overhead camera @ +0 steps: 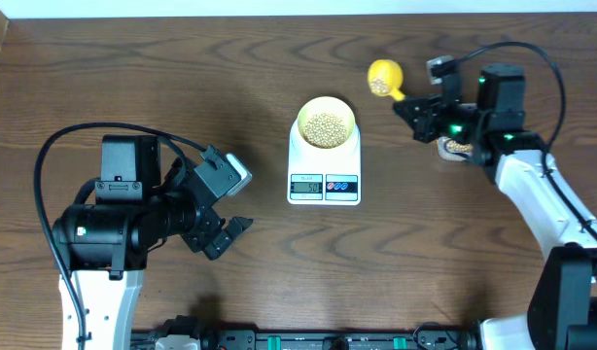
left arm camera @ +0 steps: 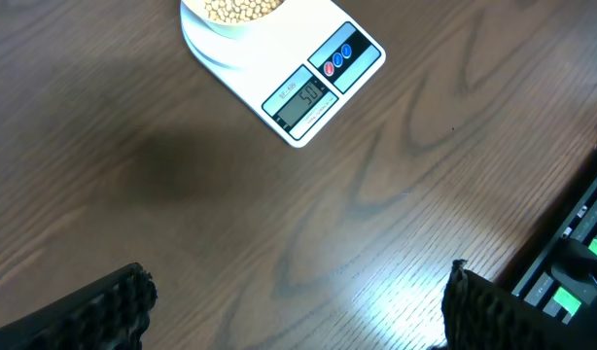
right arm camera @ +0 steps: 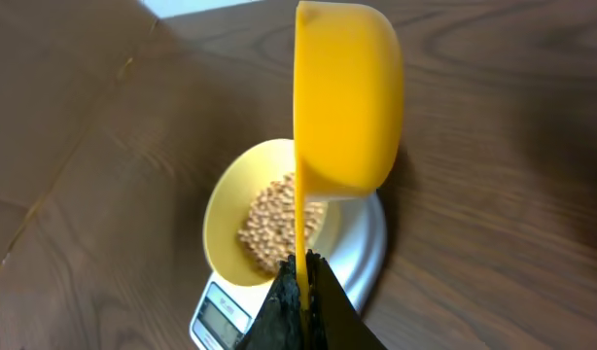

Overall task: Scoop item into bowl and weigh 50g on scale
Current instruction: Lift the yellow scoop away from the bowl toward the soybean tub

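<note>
The bare tabletop beside the scale is below my right gripper, toward my base, but the scoop still holds soybeans, so it's too early to let go of it there; my right gripper should tip them into the tub next.
The pale-yellow bowl sits on the white scale at the table's middle, holding tan beans. The scale's display shows digits. My right gripper is shut on the handle of a bright yellow scoop, held in the air right of the bowl with a few beans in it. In the right wrist view the scoop is on edge in front of the bowl and beans. My left gripper is open and empty, left of the scale.
Some beans in a container show partly under the right arm. The table's front edge with black rails lies near the left gripper.
</note>
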Tool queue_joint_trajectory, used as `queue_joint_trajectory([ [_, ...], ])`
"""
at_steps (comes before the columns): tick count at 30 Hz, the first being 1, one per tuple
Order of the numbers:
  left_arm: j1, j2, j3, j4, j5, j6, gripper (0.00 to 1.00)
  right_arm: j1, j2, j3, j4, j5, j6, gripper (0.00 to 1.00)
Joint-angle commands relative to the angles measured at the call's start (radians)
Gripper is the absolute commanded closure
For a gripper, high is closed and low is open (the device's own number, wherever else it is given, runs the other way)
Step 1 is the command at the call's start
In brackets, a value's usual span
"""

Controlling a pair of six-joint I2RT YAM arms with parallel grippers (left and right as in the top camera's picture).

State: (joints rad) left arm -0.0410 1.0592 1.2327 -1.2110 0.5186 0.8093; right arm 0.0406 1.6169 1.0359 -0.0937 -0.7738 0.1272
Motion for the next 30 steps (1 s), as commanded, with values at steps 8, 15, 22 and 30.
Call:
queue_joint_trajectory([
  [8,0.003,-0.002,0.002,-0.003,0.013,0.005,0.04,-0.191,-0.009,-0.001,-0.144,-0.071,0.006,0.99],
  [15,0.003,-0.001,0.002,-0.003,0.013,0.005,0.04,-0.306,-0.065,-0.001,-0.278,-0.050,-0.110,0.99],
  [22,0.003,-0.001,0.002,-0.003,0.013,0.005,0.04,-0.358,-0.161,-0.001,-0.427,0.212,-0.246,0.99],
  [30,0.003,-0.002,0.002,-0.003,0.013,0.005,0.04,-0.334,-0.201,-0.001,-0.488,0.556,-0.372,0.99],
])
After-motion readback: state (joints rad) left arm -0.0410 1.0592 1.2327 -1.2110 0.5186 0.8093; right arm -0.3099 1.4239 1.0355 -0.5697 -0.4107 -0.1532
